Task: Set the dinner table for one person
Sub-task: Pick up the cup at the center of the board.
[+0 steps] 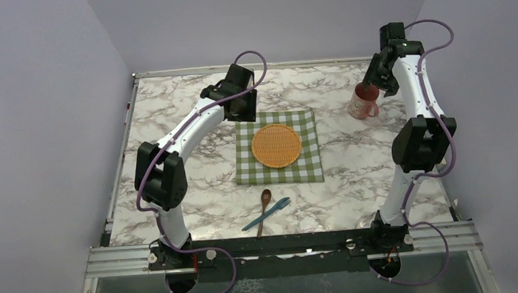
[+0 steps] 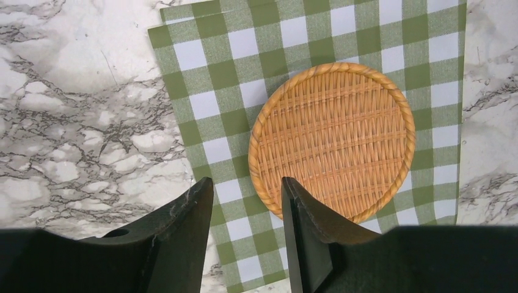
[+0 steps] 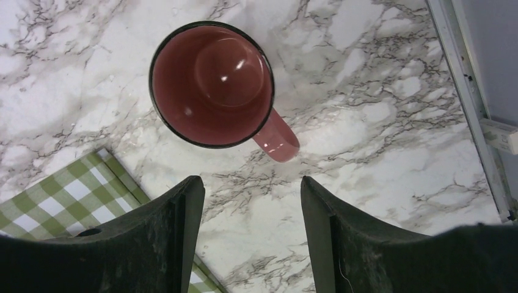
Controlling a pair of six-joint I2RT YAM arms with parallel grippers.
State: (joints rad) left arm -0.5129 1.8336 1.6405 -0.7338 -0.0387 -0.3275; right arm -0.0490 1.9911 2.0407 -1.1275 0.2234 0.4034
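I should next move my right gripper down onto the pink mug's rim (image 1: 377, 98) (image 3: 267, 118) beside the mug's handle, with one finger inside and one outside, because the mug's opening faces up.
The dinner table (image 1: 178, 206) is white marble with dark veins. On it lies a green-and-white checked cloth (image 1: 279, 172) (image 2: 207, 73) with a round woven plate (image 1: 276, 145) (image 2: 333, 140) in the middle. My left gripper (image 1: 244, 106) (image 2: 247, 183) hovers open above the cloth's far left corner, nothing between its fingers. A pink mug (image 1: 364, 101) (image 3: 212, 82) stands upright at the far right of the table. Over it my right gripper (image 1: 373, 84) (image 3: 251, 183) hangs open and empty. A wooden spoon (image 1: 265, 207) and a blue fork (image 1: 267, 214) lie crossed near the front.
A metal frame (image 1: 282, 243) runs along the near edge with both arm bases on it. Purple walls close in the left, back and right sides. The table's right rail (image 3: 470, 97) shows close to the mug.
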